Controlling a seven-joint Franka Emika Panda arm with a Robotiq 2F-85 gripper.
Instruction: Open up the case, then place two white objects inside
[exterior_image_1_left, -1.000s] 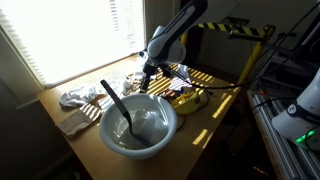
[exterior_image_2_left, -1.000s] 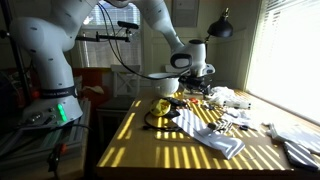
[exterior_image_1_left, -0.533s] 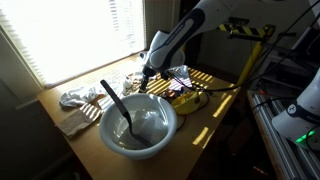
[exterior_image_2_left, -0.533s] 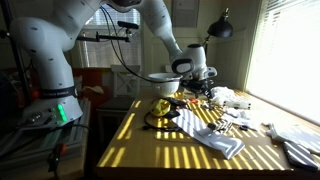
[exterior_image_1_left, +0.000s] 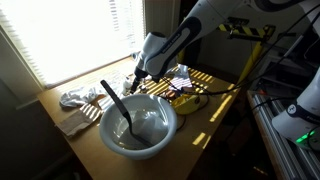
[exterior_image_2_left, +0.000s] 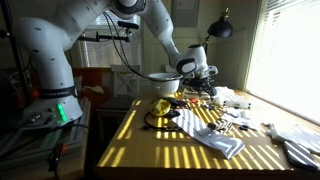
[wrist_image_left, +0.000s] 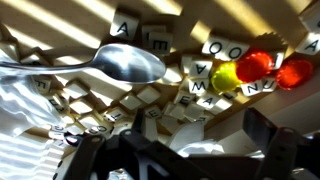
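Observation:
My gripper will go down around the white piece next and close. The piece is below, between the gripper's open fingers in the wrist view.
The small yellow case (exterior_image_1_left: 186, 98) (exterior_image_2_left: 163, 105) lies shut on the table among dark cables, and it is out of the wrist view. My gripper (exterior_image_1_left: 137, 82) (exterior_image_2_left: 207, 88) (wrist_image_left: 175, 150) hovers open, holding nothing, over a heap of white letter tiles (wrist_image_left: 185, 85), to the window side of the case. In the wrist view a white crumpled piece (wrist_image_left: 170, 128) lies on the table below, between the dark fingers (wrist_image_left: 265, 135). A metal spoon (wrist_image_left: 125, 62) rests on the tiles.
A large pale bowl (exterior_image_1_left: 160, 135) with a dark spatula (exterior_image_1_left: 115, 100) stands at the near edge. White cloths (exterior_image_1_left: 75, 98) (exterior_image_2_left: 215, 138) lie on the table. One yellow cap (wrist_image_left: 225, 75) and two red caps (wrist_image_left: 255, 65) sit among the tiles. A black lamp (exterior_image_2_left: 220, 28) stands behind.
My gripper has shifted away from the yellow case toward the window, over the letter tiles. It stays open. Nothing on the table has moved.

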